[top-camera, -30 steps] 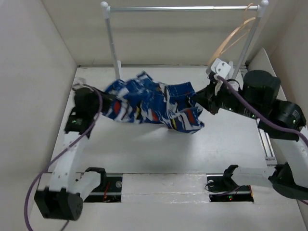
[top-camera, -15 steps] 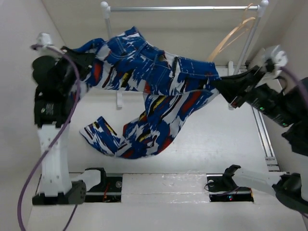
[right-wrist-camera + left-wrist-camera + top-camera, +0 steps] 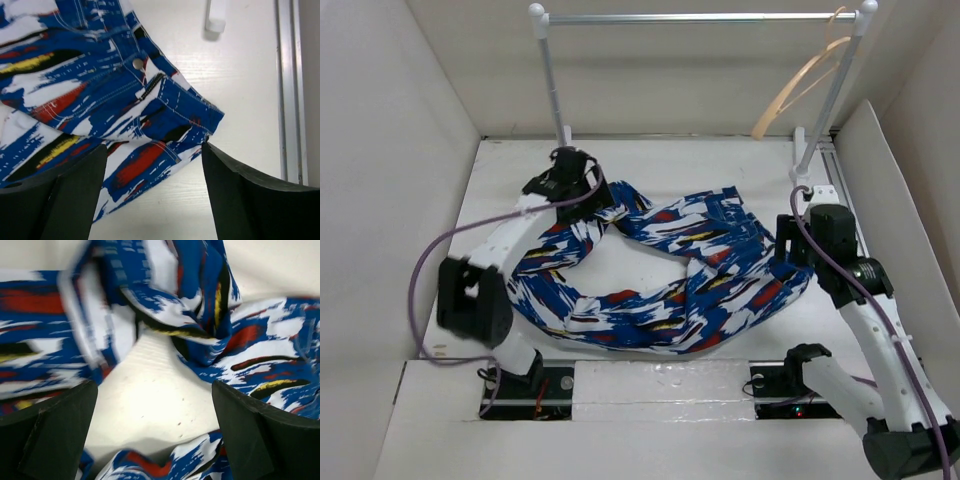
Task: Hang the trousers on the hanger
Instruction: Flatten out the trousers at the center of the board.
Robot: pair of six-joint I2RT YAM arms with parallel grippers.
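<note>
The left gripper moves back and to the left in the top view next, then down onto the trousers' leg end [image 3: 528, 258], since bare table lies between its fingers.
The trousers [image 3: 665, 275], blue and white with red, yellow and black dashes, lie crumpled in a loose ring on the table. My left gripper [image 3: 588, 194] hovers over their far left end, open; in the left wrist view bare table and folds of trousers [image 3: 240, 355] lie between its fingers [image 3: 55, 432]. My right gripper [image 3: 788, 258] hovers at the right end, open over the buttoned waistband corner of the trousers [image 3: 170, 110]. Nothing is gripped. The pale wooden hanger [image 3: 798, 85] hangs from the right end of the rail, apart from both grippers.
A white-posted rack with a metal rail [image 3: 700, 17] stands at the back; its left post [image 3: 552, 90] is just behind my left gripper and one foot [image 3: 215, 19] shows near the waistband. A metal track [image 3: 290, 90] runs along the right. White walls enclose the table.
Half a second ago both grippers held the trousers stretched out in the air. Both have since come down and opened, and the trousers now lie on the table.
</note>
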